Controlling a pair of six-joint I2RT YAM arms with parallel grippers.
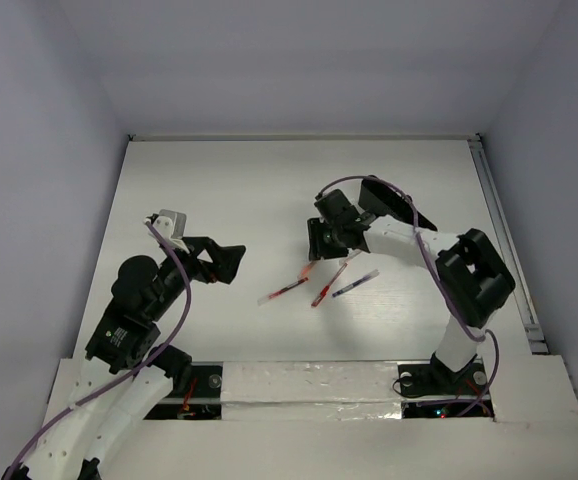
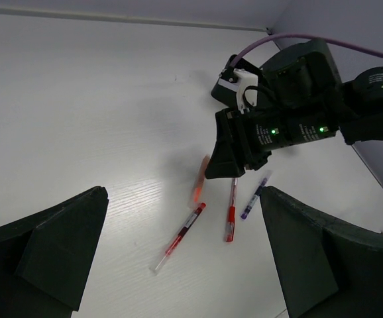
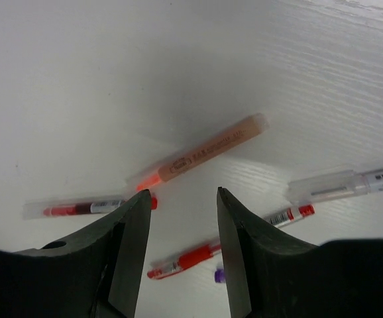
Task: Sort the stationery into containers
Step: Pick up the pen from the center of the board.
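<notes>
I will move my right gripper down and outward over the orange pen's far end (image 3: 250, 127), clear of the red pens, and close it, because that end is below my gripper and farther outward.
Several pens lie loose on the white table. An orange pen (image 1: 306, 270) lies under my right gripper (image 1: 317, 247), which is open and empty just above it. In the right wrist view the orange pen (image 3: 208, 149) lies just beyond the fingertips of my right gripper (image 3: 183, 199). A red pen (image 1: 284, 291), a second red pen (image 1: 329, 285) and a blue-purple pen (image 1: 355, 283) lie beside it. My left gripper (image 1: 226, 262) is open and empty, left of the pens (image 2: 181, 235). Scissors and eraser are out of view.
A black shape (image 1: 384, 198), perhaps the tray, sits behind the right arm, partly hidden. A clear-capped pen (image 3: 350, 184) lies at the right in the right wrist view. White walls enclose the table at the back and sides.
</notes>
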